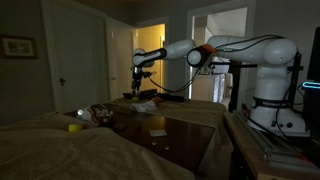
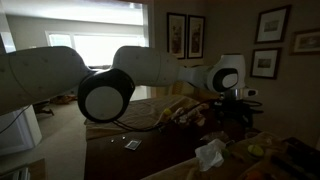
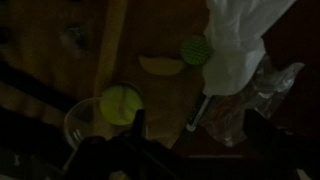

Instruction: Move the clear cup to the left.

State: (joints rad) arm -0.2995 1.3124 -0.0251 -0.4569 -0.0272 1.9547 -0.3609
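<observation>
The clear cup [image 3: 88, 122] stands below my gripper and to its left in the wrist view. The gripper moves that way and down onto the cup's nearer rim next.
In the wrist view, the clear cup [image 3: 88, 122] stands at the lower left on the brown cloth on the table, with a yellow-green ball [image 3: 120, 103] seen in or through it. My gripper [image 3: 200, 135] hangs above the table, open and empty. Its left finger is just right of the cup; its right finger is near a clear plastic wrapper [image 3: 250, 95]. In both exterior views the gripper [image 1: 140, 78] [image 2: 240, 100] hovers above the cluttered part of the table. The room is very dark.
A white cloth or paper [image 3: 235, 40], a small green ball [image 3: 193, 50] and a yellow slice [image 3: 160, 67] lie beyond the gripper. A short yellow cylinder [image 1: 73, 127] sits on the brown cloth. A crumpled white tissue [image 2: 210, 155] lies near the table's edge.
</observation>
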